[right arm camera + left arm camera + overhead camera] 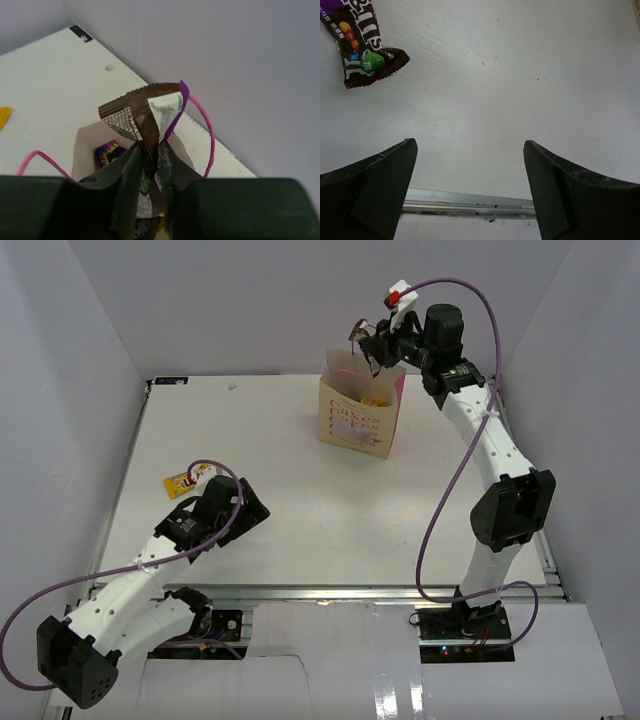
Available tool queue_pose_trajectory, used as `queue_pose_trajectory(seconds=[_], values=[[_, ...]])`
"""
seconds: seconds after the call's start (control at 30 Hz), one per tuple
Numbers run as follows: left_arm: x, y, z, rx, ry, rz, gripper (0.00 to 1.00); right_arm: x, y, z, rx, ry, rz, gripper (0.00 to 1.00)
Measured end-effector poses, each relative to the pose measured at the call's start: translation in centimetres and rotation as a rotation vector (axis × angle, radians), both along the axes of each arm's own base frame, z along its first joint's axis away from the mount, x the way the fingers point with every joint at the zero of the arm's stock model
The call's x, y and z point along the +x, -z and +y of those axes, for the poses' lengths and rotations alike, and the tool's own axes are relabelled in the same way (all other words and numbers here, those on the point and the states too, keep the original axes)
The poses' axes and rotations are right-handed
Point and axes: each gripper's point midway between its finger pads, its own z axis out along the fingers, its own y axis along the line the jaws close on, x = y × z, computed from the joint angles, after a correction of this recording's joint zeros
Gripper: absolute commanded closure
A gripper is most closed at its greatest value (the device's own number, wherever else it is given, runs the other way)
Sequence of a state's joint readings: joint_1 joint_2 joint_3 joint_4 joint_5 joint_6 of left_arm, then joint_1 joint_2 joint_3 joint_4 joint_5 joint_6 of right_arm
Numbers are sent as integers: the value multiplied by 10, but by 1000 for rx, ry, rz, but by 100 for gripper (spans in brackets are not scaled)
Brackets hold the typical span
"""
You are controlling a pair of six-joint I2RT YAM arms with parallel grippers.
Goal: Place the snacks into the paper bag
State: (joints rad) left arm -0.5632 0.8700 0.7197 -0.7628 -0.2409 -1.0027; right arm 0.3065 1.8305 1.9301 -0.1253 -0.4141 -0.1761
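My left gripper needs to move outward and to the left in the wrist view, then down onto the brown packet's middle, because that packet is outside the gripper's fingers.
The cream paper bag (358,418) with pink lettering stands upright at the back of the table. Directly above its mouth my right gripper (372,346) is shut on a brown and purple candy packet (150,107), pinched at its middle between the jaws (150,150). Below it is the bag's rim (82,145), with a bright purple wrapper (107,152) lying inside. My left gripper (232,508) hovers low over the table at the front left, open and empty (470,144). A brown candy packet (362,47) lies beyond its left finger. A yellow pack (183,483) lies beside the left arm.
The pink loop handles (205,130) stick up on either side of the held packet. The table's metal front rail (470,202) runs just past my left fingertips. Grey walls enclose the table at the back and sides.
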Motion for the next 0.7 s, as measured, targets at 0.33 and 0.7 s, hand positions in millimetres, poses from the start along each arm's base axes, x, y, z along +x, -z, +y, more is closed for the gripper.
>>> queue_pose_trajectory(seconds=[0.33, 0.7], values=[[33, 10, 40, 26, -188, 146, 5, -9, 29, -25, -21, 20, 79, 46], [53, 59, 106, 109, -455, 410, 17, -134, 76, -91, -59, -66, 159, 35]])
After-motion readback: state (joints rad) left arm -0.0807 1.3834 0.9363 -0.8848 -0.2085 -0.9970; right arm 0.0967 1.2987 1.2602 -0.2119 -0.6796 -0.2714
